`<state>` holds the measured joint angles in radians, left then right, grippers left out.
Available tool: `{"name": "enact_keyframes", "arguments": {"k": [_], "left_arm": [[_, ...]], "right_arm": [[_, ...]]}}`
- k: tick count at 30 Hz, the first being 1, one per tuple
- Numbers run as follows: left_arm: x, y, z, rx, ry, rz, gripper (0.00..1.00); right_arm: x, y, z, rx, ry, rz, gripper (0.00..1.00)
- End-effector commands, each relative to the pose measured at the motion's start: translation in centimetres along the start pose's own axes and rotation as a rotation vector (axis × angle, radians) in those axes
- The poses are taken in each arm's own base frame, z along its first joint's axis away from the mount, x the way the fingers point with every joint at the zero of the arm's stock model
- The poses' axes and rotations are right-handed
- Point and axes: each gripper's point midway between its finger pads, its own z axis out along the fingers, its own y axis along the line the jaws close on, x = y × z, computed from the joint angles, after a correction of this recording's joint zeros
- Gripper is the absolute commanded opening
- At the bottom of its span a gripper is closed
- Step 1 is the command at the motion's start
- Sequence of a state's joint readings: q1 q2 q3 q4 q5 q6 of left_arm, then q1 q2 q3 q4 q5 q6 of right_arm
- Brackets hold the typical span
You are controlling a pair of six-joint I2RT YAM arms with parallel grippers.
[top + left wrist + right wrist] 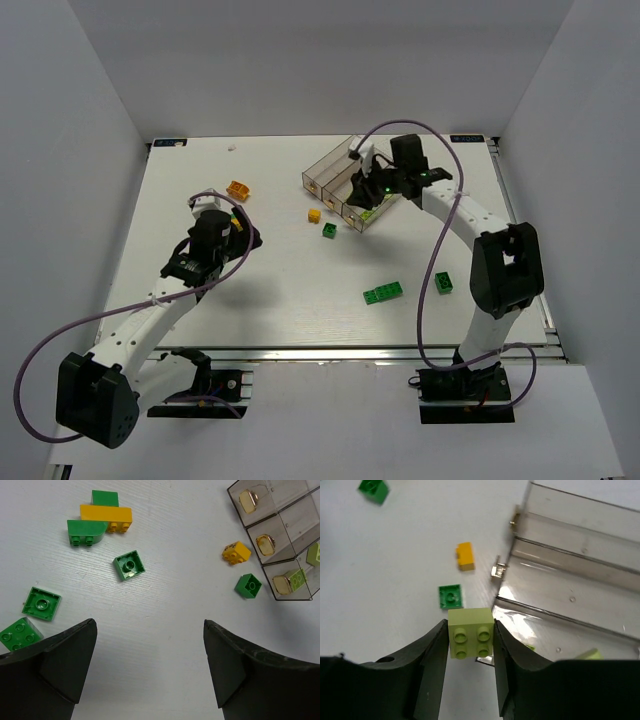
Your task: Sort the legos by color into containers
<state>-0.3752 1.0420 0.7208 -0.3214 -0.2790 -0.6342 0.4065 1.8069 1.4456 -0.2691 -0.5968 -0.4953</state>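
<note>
The bin with the pale green legos is below my right gripper, so the gripper will turn square with the containers, go down and release the lego.
My right gripper (470, 640) is shut on a pale yellow-green lego (471, 632) and holds it above the near end of the clear containers (570, 580), over the bin nearest me. That bin holds other pale green legos (297, 578). A yellow lego (465, 556) and a dark green one (450, 596) lie on the table just left of the containers. My left gripper (150, 670) is open and empty above bare table. Ahead of it lie a long yellow lego (106, 513) and several dark green ones (129, 565). In the top view the right gripper (368, 195) is at the containers (330, 172) and the left gripper (228, 225) is at the left.
An orange lego (237, 188) lies beyond the left gripper. A flat green lego (384, 293) and a small green one (443, 282) lie near the right arm. White walls enclose the table.
</note>
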Motion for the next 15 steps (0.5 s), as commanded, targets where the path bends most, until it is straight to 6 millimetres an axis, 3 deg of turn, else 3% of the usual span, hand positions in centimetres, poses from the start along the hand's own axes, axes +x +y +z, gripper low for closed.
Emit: {"name": "enact_keyframes", "arguments": {"k": [1,6,9,15], "left_arm": [[-1.1,-0.7,-0.3,0.026,-0.024,-0.037,0.96],[-1.0,-0.6,-0.3,0.021,-0.024,-0.043,0.96],[-0.9,-0.5,-0.3,0.019,-0.021,-0.046,0.96],[-0.9,-0.2,-0.4,0.011,-0.022,-0.051,0.96]], "right_arm": [[-1.8,-3.7,-1.0,0.18,-0.104,0.173,0.0],[-0.1,-6.5,-1.6,0.288,-0.094,0.264,0.0],[0.7,-7.3,-1.3,0.316,-0.084,0.293,0.0],[2.6,-8.0,-0.2,0.329,-0.045,0.33,0.09]]}}
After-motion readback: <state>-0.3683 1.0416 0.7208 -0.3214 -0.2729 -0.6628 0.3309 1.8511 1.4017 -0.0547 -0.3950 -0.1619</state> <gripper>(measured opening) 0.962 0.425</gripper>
